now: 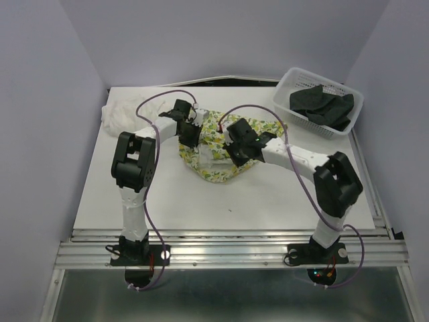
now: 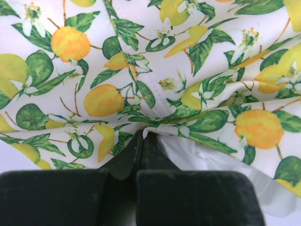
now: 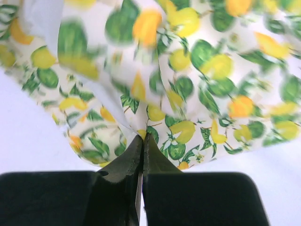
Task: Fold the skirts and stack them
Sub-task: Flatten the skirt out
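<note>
My left gripper has the bunched skirt, so next it needs to move back and left in the top view toward the bare tabletop [image 1: 173, 156] [image 2: 10, 159] beside it and release.
The lemon-print skirt [image 1: 218, 164] lies bunched at the table's middle, under both arms. My left gripper [image 1: 190, 136] is shut on its left edge; in the left wrist view the closed tips [image 2: 142, 134] pinch the printed cloth [image 2: 155, 84] with white lining beside them. My right gripper [image 1: 238, 151] is shut on the same skirt's right part; its tips [image 3: 144, 135] pinch a fold of the print [image 3: 188, 94]. The plain white skirt [image 1: 124, 114] sits crumpled at the far left corner. The black skirt [image 1: 323, 107] lies inside the basket.
A white mesh basket [image 1: 289, 84] stands at the far right corner of the white table [image 1: 268, 201]. Grey walls close in on both sides. The arm bases stand on the metal rail at the near edge.
</note>
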Robot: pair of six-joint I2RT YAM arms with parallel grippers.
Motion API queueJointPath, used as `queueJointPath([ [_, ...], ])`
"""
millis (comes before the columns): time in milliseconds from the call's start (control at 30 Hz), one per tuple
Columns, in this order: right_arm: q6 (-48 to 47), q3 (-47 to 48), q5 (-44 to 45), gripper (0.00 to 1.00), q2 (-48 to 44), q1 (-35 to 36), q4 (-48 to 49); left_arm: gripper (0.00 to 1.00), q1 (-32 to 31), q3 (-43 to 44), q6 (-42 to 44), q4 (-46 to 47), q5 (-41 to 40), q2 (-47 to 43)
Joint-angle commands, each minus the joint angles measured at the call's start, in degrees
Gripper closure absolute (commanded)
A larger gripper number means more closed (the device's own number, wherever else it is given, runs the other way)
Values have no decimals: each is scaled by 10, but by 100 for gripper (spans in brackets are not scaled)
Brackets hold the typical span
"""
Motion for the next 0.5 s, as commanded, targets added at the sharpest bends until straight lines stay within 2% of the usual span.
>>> queueJointPath([
  [0,19,-62,37,99,-175,1,6,100,15,-21,17,-35,-52,-9],
  [167,53,-206,50,99,-254,-32,5,100,19,-47,29,-27,-70,-61],
  [300,58,-254,18,99,-289,-45,9,100,18,-86,55,-13,-51,-133],
  [400,34,-253,-7,99,-293,-45,10,92,13,-129,96,1,-26,-200],
  [467,29,-256,-42,99,-291,-45,14,80,4,-162,129,4,-21,-241],
])
